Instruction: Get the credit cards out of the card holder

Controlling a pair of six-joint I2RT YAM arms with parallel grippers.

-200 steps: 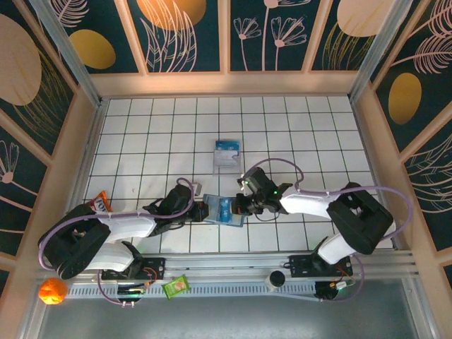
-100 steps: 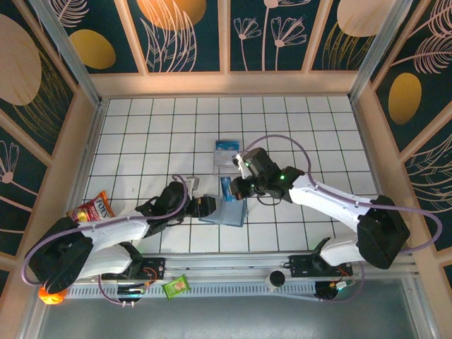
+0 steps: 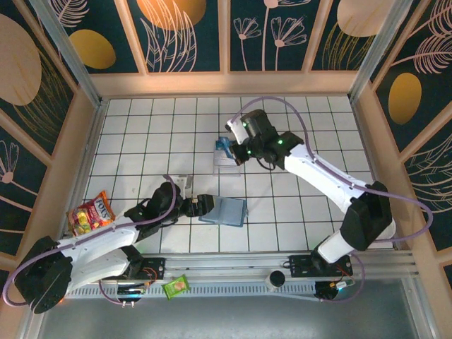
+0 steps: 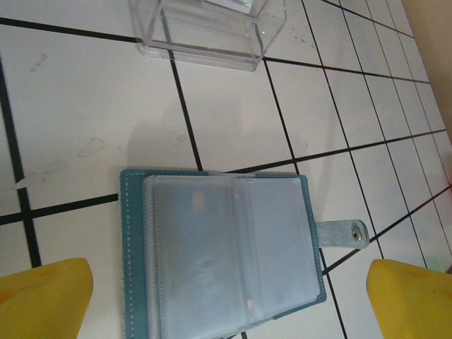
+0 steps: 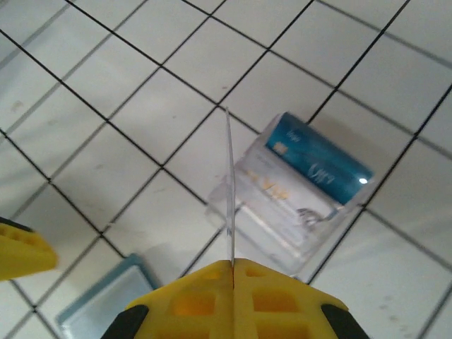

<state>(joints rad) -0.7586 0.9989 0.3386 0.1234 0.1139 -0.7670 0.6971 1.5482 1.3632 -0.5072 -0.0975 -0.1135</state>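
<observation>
The robot next needs to swing its right gripper outward over the blue card in the clear case, then turn, lower and release, because the credit card point(image 5: 229, 183) points at an angle to it.
The teal card holder point(image 3: 224, 211) lies open and flat on the white tiles, its clear inner pockets point(image 4: 226, 251) facing up and its snap tab point(image 4: 342, 233) out to one side. My left gripper point(image 3: 200, 205) rests at the holder's left edge, open, its yellow fingertips point(image 4: 42, 296) wide apart on either side of the holder. My right gripper point(image 3: 231, 150) is shut on a thin credit card point(image 5: 229, 183), seen edge-on, held upright over the clear plastic case point(image 5: 296, 205).
The clear case point(image 3: 227, 158) holds blue and white cards point(image 5: 318, 159) and stands about one tile beyond the holder. A snack bag point(image 3: 90, 212) lies at the left wall and a green packet point(image 3: 176, 285) on the front rail. Wooden walls enclose the floor.
My right gripper has pulled a card out of the holder and carried it away from me to above the clear case. The left arm has swung lower and uncovered the snack bag.
</observation>
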